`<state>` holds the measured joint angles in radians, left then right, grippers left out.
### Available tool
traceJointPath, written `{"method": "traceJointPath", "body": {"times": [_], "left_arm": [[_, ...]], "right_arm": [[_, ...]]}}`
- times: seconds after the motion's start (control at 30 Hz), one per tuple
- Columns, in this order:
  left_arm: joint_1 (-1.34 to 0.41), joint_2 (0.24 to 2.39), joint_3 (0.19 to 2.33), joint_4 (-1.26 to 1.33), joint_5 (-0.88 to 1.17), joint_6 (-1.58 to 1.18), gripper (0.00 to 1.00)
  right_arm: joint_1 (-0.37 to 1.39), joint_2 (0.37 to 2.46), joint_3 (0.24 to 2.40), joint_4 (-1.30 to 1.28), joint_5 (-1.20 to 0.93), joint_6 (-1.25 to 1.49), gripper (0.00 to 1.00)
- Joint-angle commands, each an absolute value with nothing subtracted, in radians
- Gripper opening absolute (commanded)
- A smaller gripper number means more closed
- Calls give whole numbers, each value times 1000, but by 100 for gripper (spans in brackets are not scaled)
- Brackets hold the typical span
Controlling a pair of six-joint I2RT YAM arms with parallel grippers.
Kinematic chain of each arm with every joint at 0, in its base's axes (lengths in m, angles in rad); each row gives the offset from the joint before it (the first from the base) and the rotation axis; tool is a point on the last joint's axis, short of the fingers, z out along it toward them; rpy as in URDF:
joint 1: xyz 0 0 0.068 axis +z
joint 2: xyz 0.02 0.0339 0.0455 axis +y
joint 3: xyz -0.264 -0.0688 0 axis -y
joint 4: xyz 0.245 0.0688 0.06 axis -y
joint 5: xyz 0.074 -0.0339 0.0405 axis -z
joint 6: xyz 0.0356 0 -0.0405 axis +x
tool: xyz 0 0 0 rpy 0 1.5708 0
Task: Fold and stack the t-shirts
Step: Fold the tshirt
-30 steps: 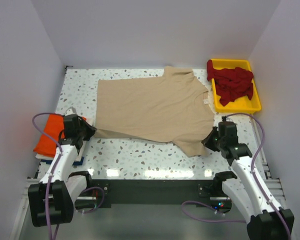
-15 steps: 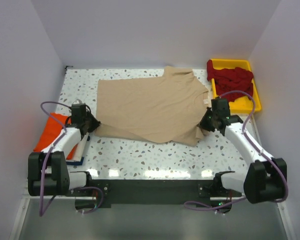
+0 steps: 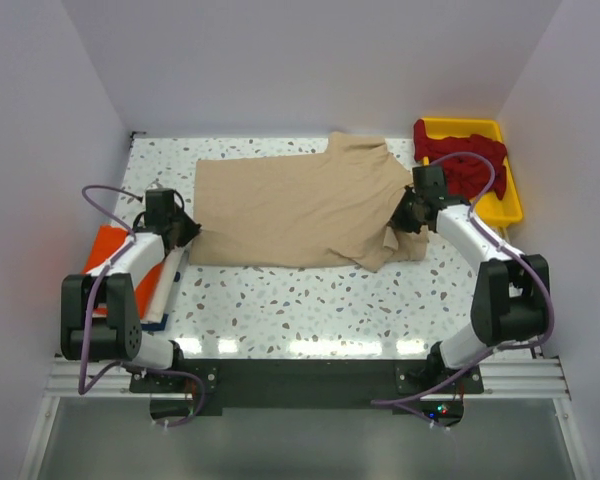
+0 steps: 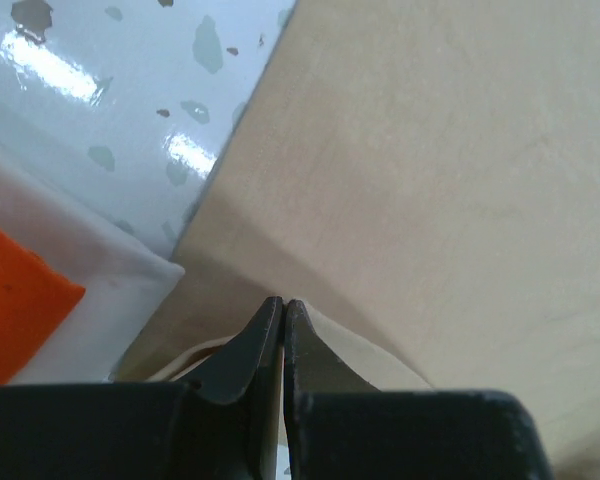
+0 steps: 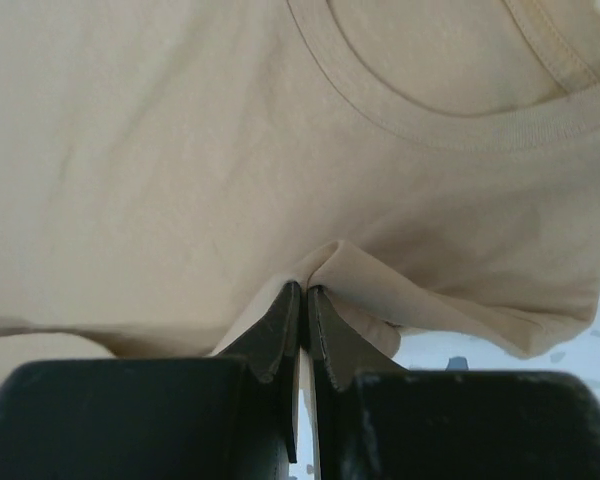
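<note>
Next, my right gripper moves away from my base toward the collar of the beige shirt (image 3: 406, 189) (image 5: 427, 122), then opens there.
A beige t-shirt (image 3: 300, 205) lies spread across the middle of the speckled table, its near edge folded over onto itself. My left gripper (image 3: 187, 229) is shut on the shirt's near left corner (image 4: 320, 320). My right gripper (image 3: 400, 218) is shut on the shirt's near right part, next to the collar (image 5: 430, 115). A bright orange shirt (image 3: 115, 258) lies folded at the left edge under my left arm. Dark red shirts (image 3: 465, 165) lie crumpled in the yellow tray.
The yellow tray (image 3: 508, 205) stands at the back right corner. A white cloth (image 3: 158, 295) lies under the orange shirt; in the left wrist view it (image 4: 70, 290) lies beside the beige shirt. White walls enclose the table.
Both grippers have moved away from me toward the back, carrying the beige shirt's near edge over the shirt. The near sleeve is now folded in.
</note>
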<state>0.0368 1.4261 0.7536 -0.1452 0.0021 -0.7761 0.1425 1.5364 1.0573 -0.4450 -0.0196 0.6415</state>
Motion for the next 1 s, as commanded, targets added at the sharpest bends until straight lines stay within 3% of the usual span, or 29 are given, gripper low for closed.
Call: {"method": "traceJointPath", "body": {"times": [0.0,0.97], "left_arm": [[32,1462,830,-129,-31,-795,0],[69,1516,887,-141,-78,-799,0]], "right_arm": [[124,1571,1140,-408,-41,626,0],[40,1710,1256,-368,-133,661,0]]}}
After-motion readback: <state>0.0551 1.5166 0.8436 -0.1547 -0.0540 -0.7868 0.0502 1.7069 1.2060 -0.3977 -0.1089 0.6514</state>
